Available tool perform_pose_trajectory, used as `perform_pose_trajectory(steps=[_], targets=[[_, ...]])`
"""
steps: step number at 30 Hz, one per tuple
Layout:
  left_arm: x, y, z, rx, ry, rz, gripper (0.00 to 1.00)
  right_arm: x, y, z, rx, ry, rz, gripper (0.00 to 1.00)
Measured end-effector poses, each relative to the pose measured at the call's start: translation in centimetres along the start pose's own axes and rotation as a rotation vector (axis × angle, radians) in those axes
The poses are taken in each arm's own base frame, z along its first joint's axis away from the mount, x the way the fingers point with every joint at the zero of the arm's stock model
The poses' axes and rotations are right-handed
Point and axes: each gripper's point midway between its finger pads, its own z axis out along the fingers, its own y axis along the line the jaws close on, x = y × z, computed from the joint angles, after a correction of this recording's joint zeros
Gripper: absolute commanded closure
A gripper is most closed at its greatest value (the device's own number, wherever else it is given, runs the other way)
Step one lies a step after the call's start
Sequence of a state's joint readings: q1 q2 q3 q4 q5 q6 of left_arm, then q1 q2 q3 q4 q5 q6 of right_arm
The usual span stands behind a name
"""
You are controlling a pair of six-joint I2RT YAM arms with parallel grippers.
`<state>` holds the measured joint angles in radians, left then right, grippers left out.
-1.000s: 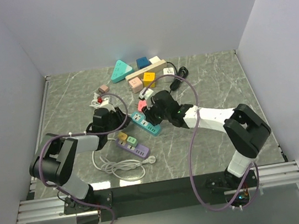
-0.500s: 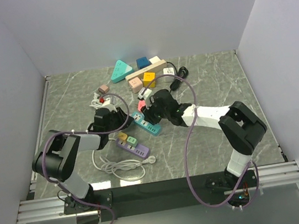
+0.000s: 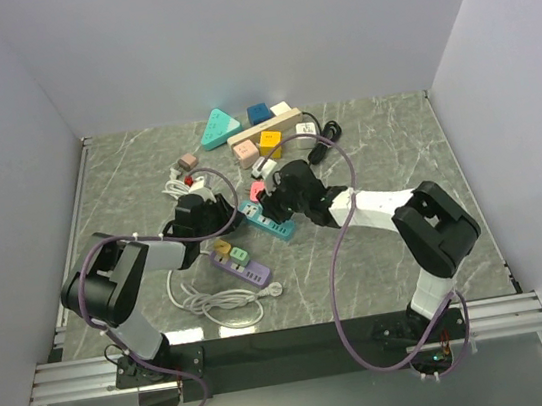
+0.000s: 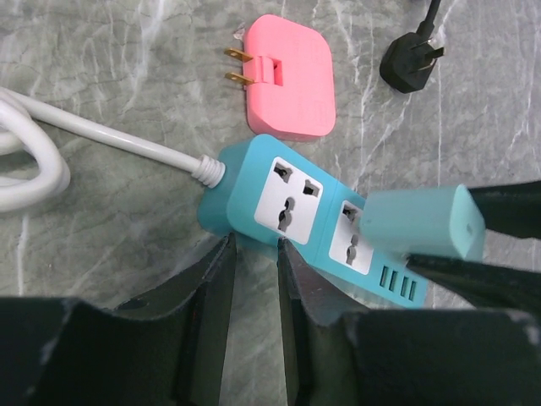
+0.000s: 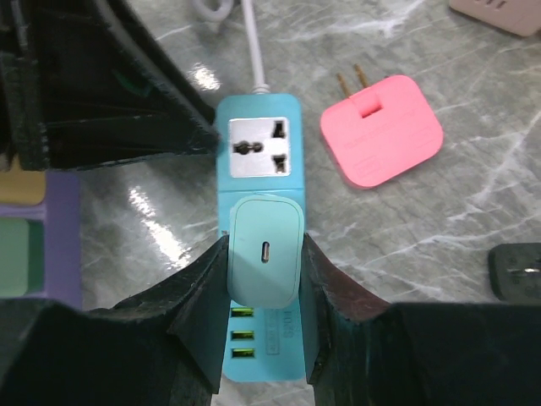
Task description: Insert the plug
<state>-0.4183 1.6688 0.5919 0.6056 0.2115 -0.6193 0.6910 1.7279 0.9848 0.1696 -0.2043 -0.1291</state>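
The pale teal charger plug in my right gripper goes down onto the power strip's second socket next for release there, since that socket lies below the gripper.
A teal power strip with two white sockets lies on the marble table, also seen in the right wrist view and from above. My right gripper is shut on a pale teal charger plug, held over the strip's second socket. Its prongs are hidden, so I cannot tell whether they are in. My left gripper has its fingers nearly together with nothing between them. Their tips touch the strip's near edge by the cord end.
A pink flat adapter lies just beyond the strip, and a black plug lies farther right. A purple strip and a coiled white cable sit nearer the bases. Several coloured adapters crowd the back.
My left gripper has crept a little to the right, up against the strip's cord end. The right gripper with the charger has hardly moved.
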Motion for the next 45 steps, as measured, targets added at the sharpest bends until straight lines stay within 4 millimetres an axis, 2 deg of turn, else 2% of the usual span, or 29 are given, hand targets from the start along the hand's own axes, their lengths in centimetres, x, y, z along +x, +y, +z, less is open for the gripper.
perform_pose_trajectory(steps=[8,22,45], targets=[[0.2,0.5,0.0,-0.025,0.004,0.003,0.67,0.2,-1.7,-0.1,0.019,-0.002,0.015,1.00],[0.0,0.7,0.1,-0.040,0.015,0.018,0.68,0.8,-0.6,0.4,-0.076,0.006,-0.055,1.00],[0.1,0.8,0.3,-0.045,0.024,0.024,0.68,0.7,-0.7,1.0,-0.092,0.021,-0.058,1.00]])
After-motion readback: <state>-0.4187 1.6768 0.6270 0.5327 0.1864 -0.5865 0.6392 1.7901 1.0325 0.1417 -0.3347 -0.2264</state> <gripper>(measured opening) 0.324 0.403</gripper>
